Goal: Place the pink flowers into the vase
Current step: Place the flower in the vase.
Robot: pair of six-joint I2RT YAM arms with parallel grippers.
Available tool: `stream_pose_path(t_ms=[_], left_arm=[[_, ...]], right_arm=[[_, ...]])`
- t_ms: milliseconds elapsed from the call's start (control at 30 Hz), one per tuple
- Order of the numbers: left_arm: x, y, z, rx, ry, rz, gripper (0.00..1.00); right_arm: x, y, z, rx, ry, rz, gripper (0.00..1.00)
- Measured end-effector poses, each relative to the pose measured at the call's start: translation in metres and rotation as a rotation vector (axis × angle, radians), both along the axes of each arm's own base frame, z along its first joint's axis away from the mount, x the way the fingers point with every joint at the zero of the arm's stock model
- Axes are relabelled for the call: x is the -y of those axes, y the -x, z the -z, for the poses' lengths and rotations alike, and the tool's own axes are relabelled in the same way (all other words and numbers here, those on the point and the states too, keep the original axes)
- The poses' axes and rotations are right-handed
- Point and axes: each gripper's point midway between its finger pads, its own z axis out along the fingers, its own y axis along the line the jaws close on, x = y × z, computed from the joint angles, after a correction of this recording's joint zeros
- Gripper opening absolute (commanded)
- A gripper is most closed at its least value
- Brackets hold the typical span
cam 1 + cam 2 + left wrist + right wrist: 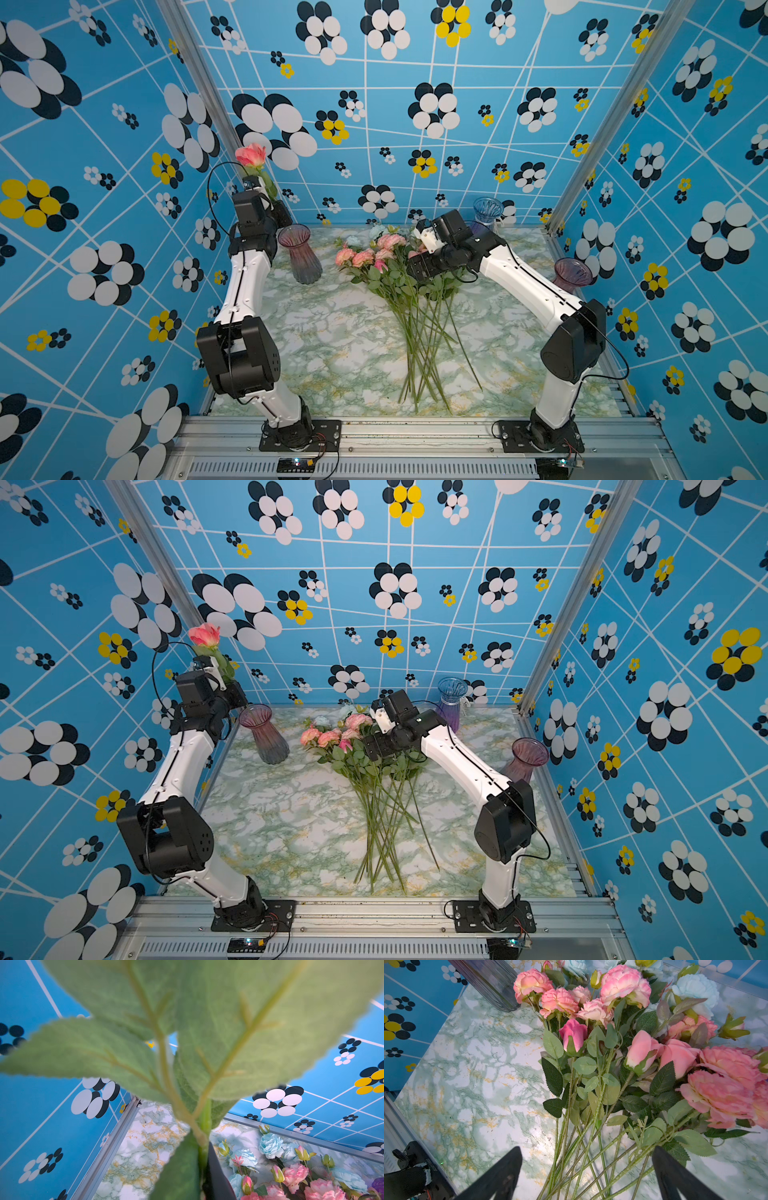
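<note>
My left gripper should move down a little next toward the ribbed vase's open rim (294,235) and release the stem, because that rim stands close below my left gripper's fingers.
A single pink flower (251,154) is raised high at the back left, its stem (204,1126) and leaves filling the left wrist view. My left gripper (269,195) is shut on that stem, above and just behind a smoky pink ribbed vase (299,253) that stands upright on the table. The rest of the pink flowers (374,253) lie in a pile mid-table, blooms to the back and stems fanned toward the front. My right gripper (587,1169) hovers open over those stems, one black finger (500,1174) on each side, touching nothing.
A blue vase (487,214) stands at the back right and a purple vase (572,274) by the right wall. Pale blue flowers (693,989) lie mixed in at the back of the pile. The marble table (324,353) is closed in by patterned walls.
</note>
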Motion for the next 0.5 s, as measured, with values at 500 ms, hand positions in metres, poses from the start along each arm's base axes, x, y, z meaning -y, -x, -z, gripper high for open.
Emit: stream_pose_path(t_ms=[500], left_arm=[[-0.005, -0.009, 0.023, -0.047, -0.010, -0.013, 0.15]], right_arm=[[0.002, 0.003, 0.013, -0.024, 0.014, 0.003, 0.99]])
